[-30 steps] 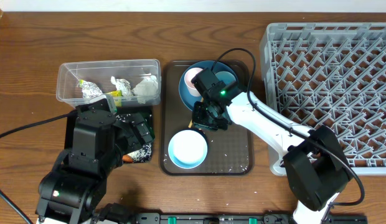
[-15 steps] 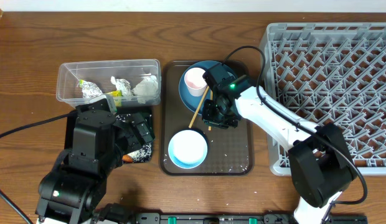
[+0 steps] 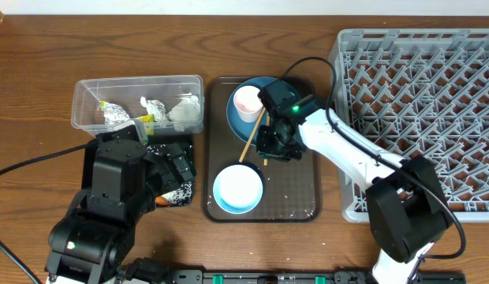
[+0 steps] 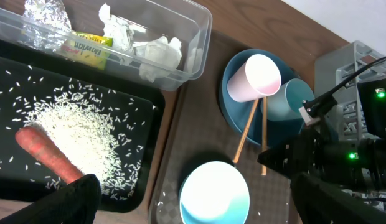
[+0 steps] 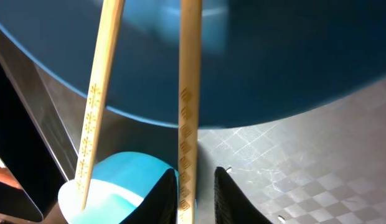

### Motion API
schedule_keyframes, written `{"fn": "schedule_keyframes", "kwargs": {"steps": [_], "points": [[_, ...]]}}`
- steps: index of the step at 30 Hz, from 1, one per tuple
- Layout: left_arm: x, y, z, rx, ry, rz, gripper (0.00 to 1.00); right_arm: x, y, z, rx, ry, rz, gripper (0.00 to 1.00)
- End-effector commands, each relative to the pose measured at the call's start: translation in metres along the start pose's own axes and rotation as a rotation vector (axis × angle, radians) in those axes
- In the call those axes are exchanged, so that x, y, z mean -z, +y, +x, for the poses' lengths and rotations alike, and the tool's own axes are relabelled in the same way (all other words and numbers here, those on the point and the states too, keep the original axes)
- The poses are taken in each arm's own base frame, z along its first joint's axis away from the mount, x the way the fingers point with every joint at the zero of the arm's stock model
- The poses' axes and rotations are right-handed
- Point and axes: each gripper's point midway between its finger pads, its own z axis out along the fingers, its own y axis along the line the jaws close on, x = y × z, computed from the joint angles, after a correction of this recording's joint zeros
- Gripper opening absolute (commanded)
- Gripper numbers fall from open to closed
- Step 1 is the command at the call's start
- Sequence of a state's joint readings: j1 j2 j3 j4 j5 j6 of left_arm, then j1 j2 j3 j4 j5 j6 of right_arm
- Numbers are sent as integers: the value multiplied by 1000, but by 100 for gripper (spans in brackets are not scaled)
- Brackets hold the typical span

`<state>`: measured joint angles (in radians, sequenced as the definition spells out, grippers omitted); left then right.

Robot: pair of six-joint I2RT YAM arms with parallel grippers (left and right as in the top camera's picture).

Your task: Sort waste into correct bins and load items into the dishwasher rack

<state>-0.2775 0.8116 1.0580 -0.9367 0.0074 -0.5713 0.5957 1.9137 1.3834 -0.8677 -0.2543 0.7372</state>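
The grey rack's empty tray-side row [image 3: 355, 99] is to my right gripper's right in the overhead view: I will raise the chopstick, carry it across, lower and release it.
Two wooden chopsticks [image 3: 251, 136] lean from the blue plate [image 3: 264, 126] onto the brown tray. My right gripper [image 5: 196, 202] hangs low over their lower ends. One chopstick [image 5: 190, 93] runs between its narrowly parted fingers, against the left one, with a gap to the right one. The other chopstick [image 5: 96, 106] lies outside. A pinkish cup [image 3: 247, 101] and a light blue cup [image 4: 286, 102] sit on the plate. The pale bowl [image 3: 238, 189] stands in front. My left gripper [image 4: 205, 205] is wide open above it, holding nothing.
The clear tub [image 3: 87, 91] holds napkins [image 4: 159, 50] and a wrapper [image 4: 87, 46]. A carrot [image 4: 47, 155] and rice [image 4: 81, 124] lie in the black tray [image 4: 18, 68]. The grey rack [image 3: 418, 118] fills the right side, next to the brown tray [image 3: 300, 197].
My right arm has shifted a little to the right over the tray, uncovering the chopsticks and the pink cup. The left arm has not moved.
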Motion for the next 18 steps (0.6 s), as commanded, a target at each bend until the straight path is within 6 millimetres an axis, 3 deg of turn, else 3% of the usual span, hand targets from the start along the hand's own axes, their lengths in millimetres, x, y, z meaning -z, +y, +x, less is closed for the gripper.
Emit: {"fn": "schedule_keyframes", "kwargs": {"steps": [1, 5, 13, 18], "points": [[5, 0, -7, -7, -27, -4, 100, 13, 2, -7, 8, -30, -27, 16], [5, 0, -7, -7, -27, -4, 100, 13, 3, -7, 9, -33, -30, 4], [5, 0, -7, -7, -27, -4, 100, 15, 3, -7, 13, -30, -35, 4], [5, 0, -7, -7, -27, -4, 100, 36, 11, -8, 52, -42, -114, 4]]}}
